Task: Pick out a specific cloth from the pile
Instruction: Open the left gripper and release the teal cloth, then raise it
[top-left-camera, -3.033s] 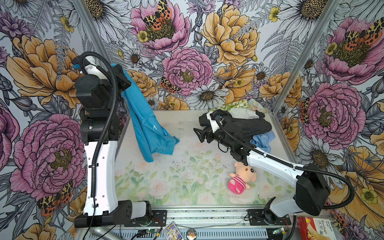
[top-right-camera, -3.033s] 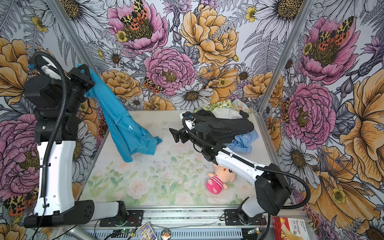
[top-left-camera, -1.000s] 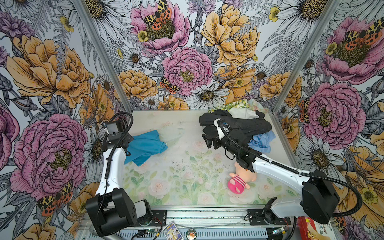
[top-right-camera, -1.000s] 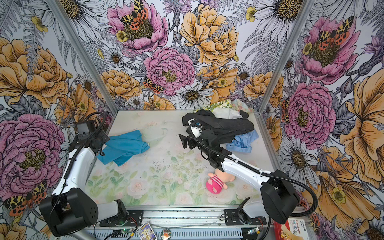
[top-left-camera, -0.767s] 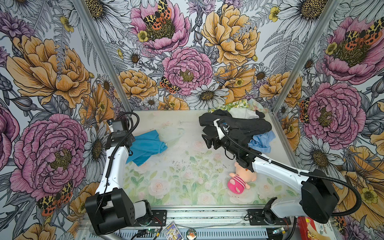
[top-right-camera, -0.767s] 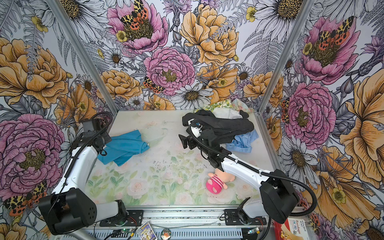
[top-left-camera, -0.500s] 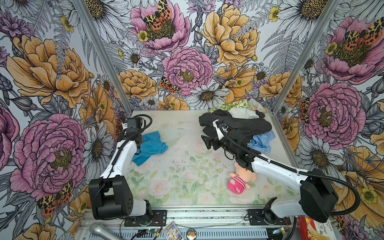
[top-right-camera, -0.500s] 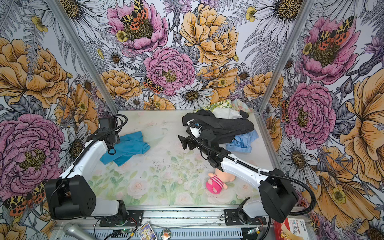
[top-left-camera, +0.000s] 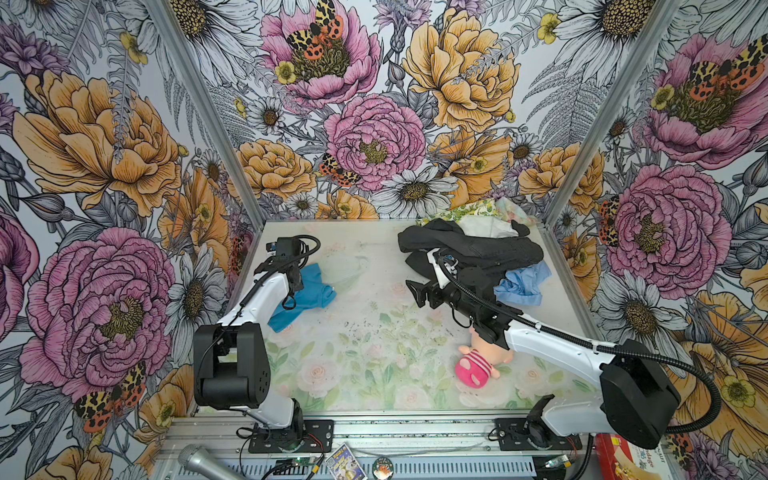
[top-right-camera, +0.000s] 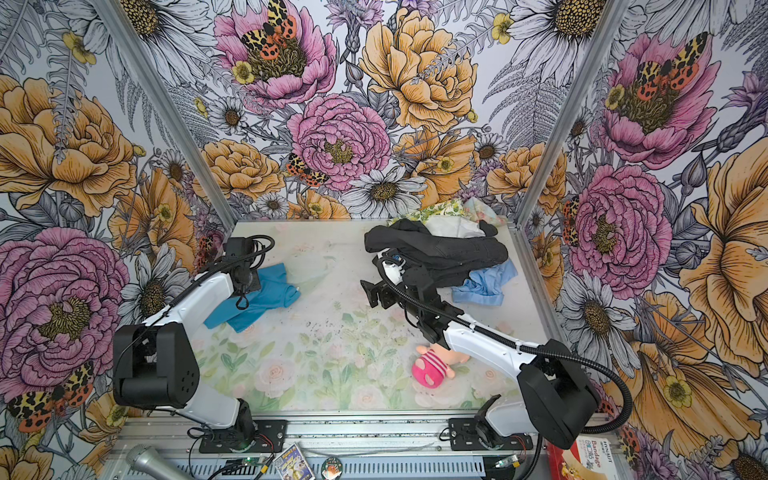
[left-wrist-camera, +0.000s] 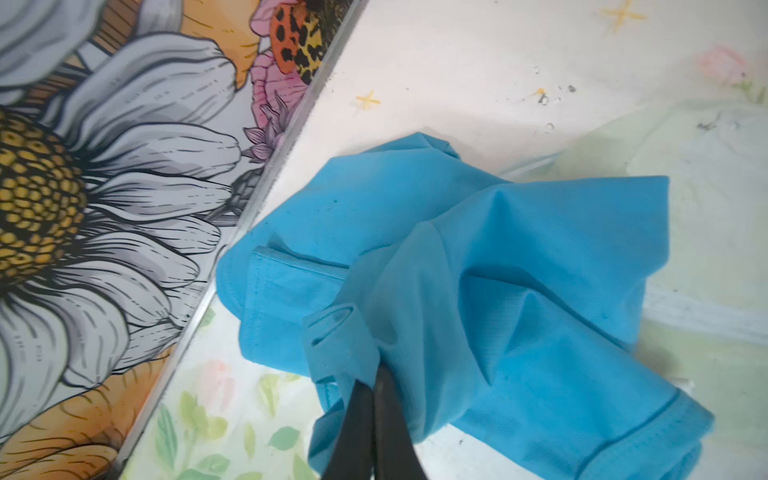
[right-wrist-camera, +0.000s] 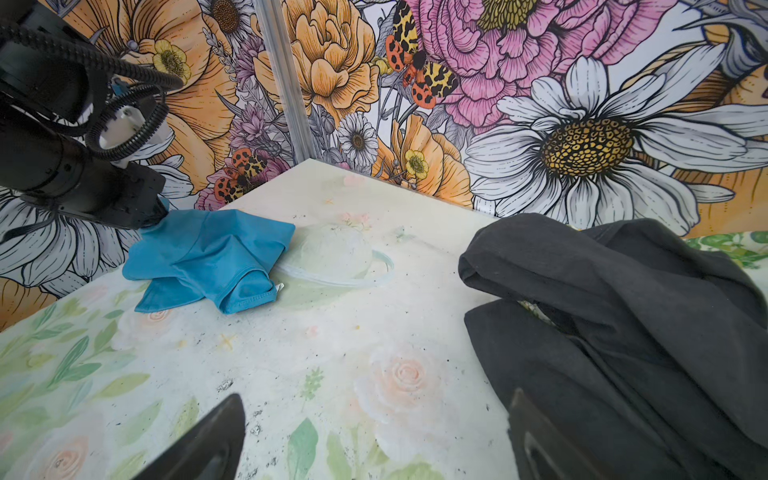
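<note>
The left gripper comes down onto the crumpled teal-blue cloth (top-left-camera: 310, 293) (left-wrist-camera: 436, 316) next and releases the fold, since the rest already lies on the tabletop, clear of the pile.
The cloth (top-left-camera: 311, 293) (top-right-camera: 272, 297) (left-wrist-camera: 498, 270) (right-wrist-camera: 208, 257) is teal-blue and lies crumpled on the table at the back left, close to the left wall. My left gripper (left-wrist-camera: 374, 388) (top-left-camera: 296, 283) is shut on a fold of it, low over the table. The pile (top-left-camera: 478, 247) (top-right-camera: 440, 249) sits at the back right: a black garment on top, a pale blue cloth (top-left-camera: 524, 283), a white cloth (top-left-camera: 486, 226) and a floral cloth (top-left-camera: 467, 211). My right gripper (right-wrist-camera: 376, 397) (top-left-camera: 419, 291) hangs open and empty beside the black garment (right-wrist-camera: 623, 311).
A pink plush doll (top-left-camera: 478, 361) (top-right-camera: 432, 368) lies under the right arm's forearm near the front. A pale green and white print shows on the table next to the cloth. Floral walls close in the table on three sides; the left wall's metal edge (left-wrist-camera: 249, 216) runs beside the cloth.
The left arm has come down from holding the cloth high. Over the last second it sank lower, laying the cloth on the table. The right arm barely moved.
</note>
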